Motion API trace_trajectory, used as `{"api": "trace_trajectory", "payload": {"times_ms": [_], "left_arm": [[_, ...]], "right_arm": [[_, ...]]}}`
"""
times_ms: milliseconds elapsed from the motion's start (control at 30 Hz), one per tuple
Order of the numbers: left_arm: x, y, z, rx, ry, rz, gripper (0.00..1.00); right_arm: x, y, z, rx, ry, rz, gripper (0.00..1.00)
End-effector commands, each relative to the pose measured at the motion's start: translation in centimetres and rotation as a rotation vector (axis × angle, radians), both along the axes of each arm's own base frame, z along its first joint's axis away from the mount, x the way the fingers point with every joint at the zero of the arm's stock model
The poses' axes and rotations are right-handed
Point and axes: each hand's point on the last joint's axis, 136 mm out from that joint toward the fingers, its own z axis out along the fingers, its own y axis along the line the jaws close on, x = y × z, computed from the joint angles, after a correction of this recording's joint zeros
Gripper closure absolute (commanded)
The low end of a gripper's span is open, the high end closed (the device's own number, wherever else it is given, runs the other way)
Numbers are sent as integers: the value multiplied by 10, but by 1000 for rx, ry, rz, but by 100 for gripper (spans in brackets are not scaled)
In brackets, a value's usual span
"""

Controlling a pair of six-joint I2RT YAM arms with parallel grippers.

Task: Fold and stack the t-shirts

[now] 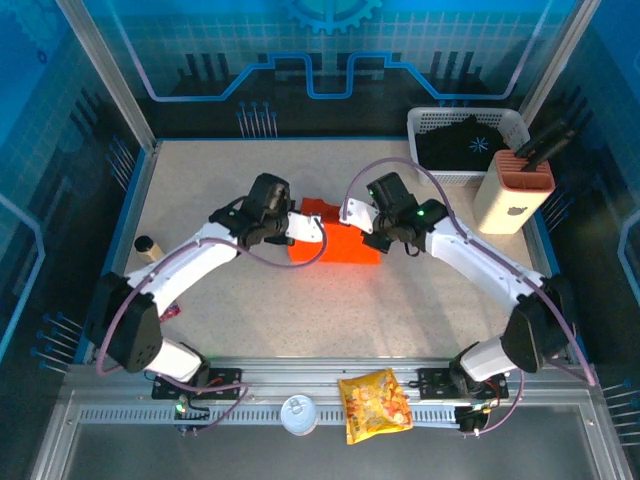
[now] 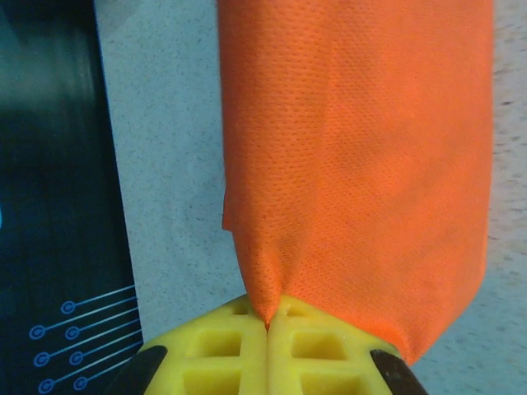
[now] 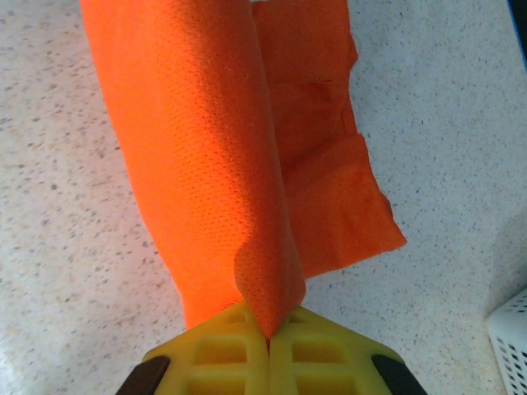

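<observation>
My right gripper holds the fold and should next move outward and down to release it over the far edge of the t-shirt's folded layer point(image 1: 322, 203) point(image 3: 370, 218), because that piece of cloth still lies uncovered beyond the fold.
A bright orange t-shirt point(image 1: 338, 238) lies partly folded at the middle of the table. My left gripper point(image 1: 288, 222) holds its left edge; in the left wrist view the yellow jaws are shut on a pinch of the orange cloth point(image 2: 354, 164) at the left gripper point(image 2: 267, 325). My right gripper point(image 1: 362, 222) holds the right edge; in the right wrist view the orange t-shirt point(image 3: 206, 164) rises from the shut right gripper point(image 3: 268, 336), with a folded layer lying on the table beyond. A black shirt point(image 1: 462, 140) with a pale-blue starburst sits in the white basket point(image 1: 425, 122) at the back right.
A beige knife block point(image 1: 512, 190) stands right of the basket. A small brown-capped bottle point(image 1: 147, 247) is at the left edge of the table. A yellow snack bag point(image 1: 373, 403) and a round can point(image 1: 298, 413) lie on the near rail.
</observation>
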Motion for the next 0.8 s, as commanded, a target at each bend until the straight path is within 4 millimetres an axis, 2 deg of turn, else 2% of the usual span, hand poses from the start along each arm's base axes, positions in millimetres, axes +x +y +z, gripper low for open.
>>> {"api": "trace_trajectory", "payload": {"times_ms": [0, 200, 367, 567, 767], "left_arm": [[22, -10, 2, -20, -2, -54, 100], [66, -12, -17, -20, 18, -48, 100], [100, -25, -31, -36, 6, -71, 100], [136, -44, -45, -58, -36, -96, 100], [161, -53, -71, -61, -33, -90, 100]], "right_arm": [[29, 6, 4, 66, 3, -27, 100], [70, 0, -17, 64, 63, -91, 100], [96, -13, -36, 82, 94, -171, 100], [115, -29, -60, 85, 117, -250, 100], [129, -37, -89, 73, 150, -316, 100]]}}
